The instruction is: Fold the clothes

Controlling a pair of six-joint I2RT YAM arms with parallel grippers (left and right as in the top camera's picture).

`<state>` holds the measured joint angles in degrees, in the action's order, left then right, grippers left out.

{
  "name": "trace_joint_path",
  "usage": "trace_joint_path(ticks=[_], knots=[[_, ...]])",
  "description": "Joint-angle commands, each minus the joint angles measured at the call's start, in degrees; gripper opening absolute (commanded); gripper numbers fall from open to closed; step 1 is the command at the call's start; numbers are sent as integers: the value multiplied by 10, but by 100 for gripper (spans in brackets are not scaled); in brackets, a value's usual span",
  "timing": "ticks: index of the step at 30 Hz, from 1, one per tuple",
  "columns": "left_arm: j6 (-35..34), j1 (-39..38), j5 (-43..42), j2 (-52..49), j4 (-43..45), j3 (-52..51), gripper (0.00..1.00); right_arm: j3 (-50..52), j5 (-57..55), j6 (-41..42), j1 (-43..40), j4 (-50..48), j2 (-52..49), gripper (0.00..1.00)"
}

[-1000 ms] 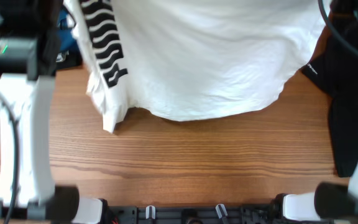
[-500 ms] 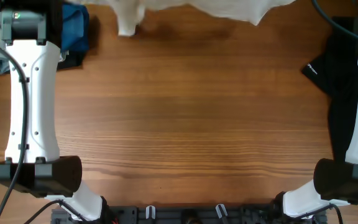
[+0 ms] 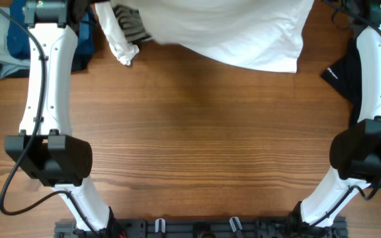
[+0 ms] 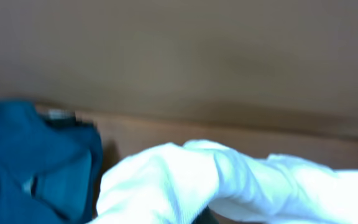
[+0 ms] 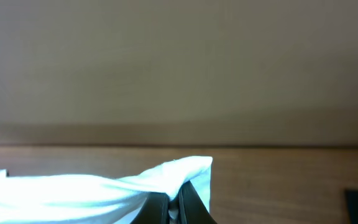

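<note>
My left gripper pulls the corner of the white shirt back next, and then it will lower the corner.
The large white shirt hangs bunched along the table's far edge, a bit of its black striped print showing near a crumpled sleeve. Both arms reach far out to its two upper corners. In the left wrist view, white cloth covers nearly all of my left gripper, which is shut on it. My right gripper pinches a peak of the same white cloth, its jaws pressed together. A black garment with a small white logo lies at the right, partly under the right arm.
A heap of blue and grey clothing sits at the far left corner, seen as blue fabric beside the left gripper. The left arm and right arm stand over the sides of the wooden table. A plain wall lies behind.
The shirt, held high over the table a second ago, has been moved toward the far edge and lowered. Both arms have stretched farther away.
</note>
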<state>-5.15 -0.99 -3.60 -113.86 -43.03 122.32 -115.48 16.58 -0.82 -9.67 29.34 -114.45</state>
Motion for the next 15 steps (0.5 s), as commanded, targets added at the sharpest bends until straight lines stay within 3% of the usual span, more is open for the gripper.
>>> trace_joint_path(ticks=[1, 8, 15], knots=[[6, 6, -23, 26, -25, 7, 4, -10, 32, -14, -5, 16, 37, 4], [-2, 6, -56, 75, -177, 7, 4, -10, 41, -22, -5, 214, 110, 4], [-4, 5, -67, 91, -419, 6, 4, -3, 29, -23, -6, 448, 128, 4]])
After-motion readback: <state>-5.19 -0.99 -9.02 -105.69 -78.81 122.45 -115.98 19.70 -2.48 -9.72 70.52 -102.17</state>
